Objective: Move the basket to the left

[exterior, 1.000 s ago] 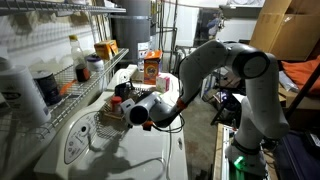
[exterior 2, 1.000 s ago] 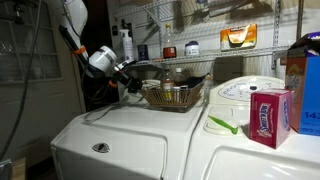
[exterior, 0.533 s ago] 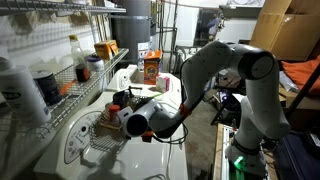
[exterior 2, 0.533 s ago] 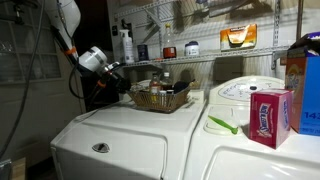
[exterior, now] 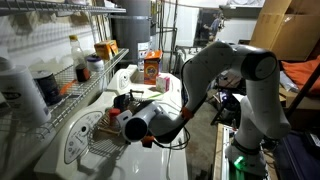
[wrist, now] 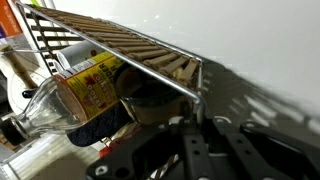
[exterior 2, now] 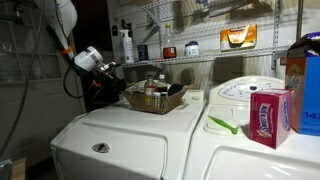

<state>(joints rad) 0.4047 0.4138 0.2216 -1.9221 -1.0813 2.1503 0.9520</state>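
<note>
I need to pull the basket's rim away from the pink box next, toward the bare end of the washer top, and let go of it there, because that part of the washer top is empty.
The basket [exterior 2: 157, 100] is small, low, dark brown and woven, with a metal wire rim and a few small bottles inside. It sits on the white washer top [exterior 2: 120, 135]. My gripper [exterior 2: 122, 80] is shut on the rim at the basket's left end. In the wrist view the fingers [wrist: 185, 150] pinch the wire rim [wrist: 150, 62], with the gripper [wrist: 207, 124] closed around it and a labelled bottle [wrist: 90, 88] showing inside. In an exterior view the arm's white wrist [exterior: 140, 122] covers much of the basket [exterior: 112, 117].
A pink box [exterior 2: 268, 115], a green utensil [exterior 2: 222, 124] and a blue-orange carton [exterior 2: 306, 85] stand on the neighbouring machine. A long wire shelf [exterior 2: 195, 58] with bottles runs behind. An orange carton [exterior: 152, 67] stands at the far end.
The gripper has dragged the basket steadily left across the washer top in an exterior view, away from the pink box. The arm has followed with it.
</note>
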